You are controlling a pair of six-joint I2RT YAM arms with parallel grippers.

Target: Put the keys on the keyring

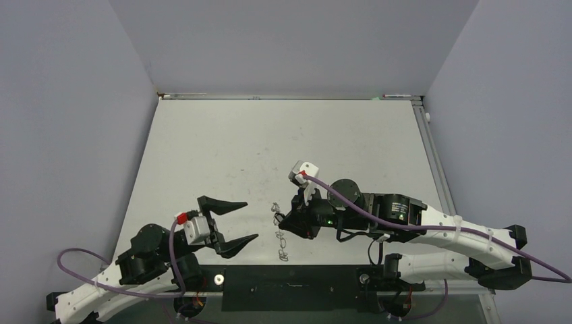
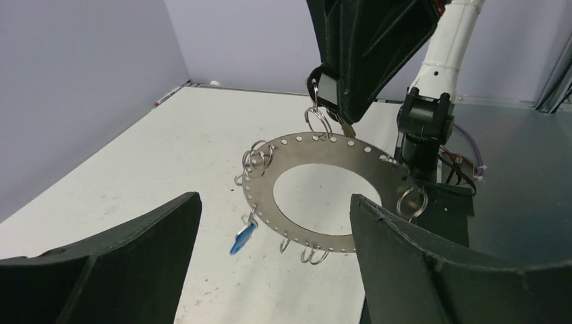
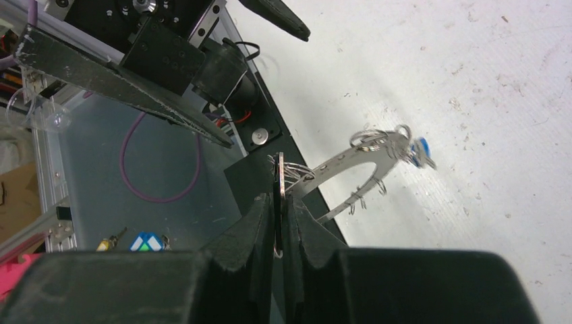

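Observation:
The loop of the dark key tag already passes through the keyring's rim. I should next tilt my right gripper, lower it toward the bare tabletop below and release the key tag there.
The keyring [image 2: 378, 177], a flat grey disc with a wide hole and wire loops along its rim, hangs tilted above the table. The blue tag [image 2: 243, 237] dangles from its far rim. My right gripper [image 2: 335, 101] is shut on the dark key [image 2: 326, 90], whose silver loop [image 2: 317, 123] passes through the ring's far rim. In the right wrist view the fingers [image 3: 260, 216] pinch this piece edge-on, and the keyring [image 3: 351, 156] and blue tag [image 3: 422, 148] stick out beyond. My left gripper [image 1: 251, 220] is open and empty, just left of the keyring [image 1: 281, 236].
A black base plate [image 1: 290, 287] runs along the table's near edge between the arm bases. The right arm's base [image 2: 423, 131] stands behind the ring in the left wrist view. Grey walls close in the table on three sides.

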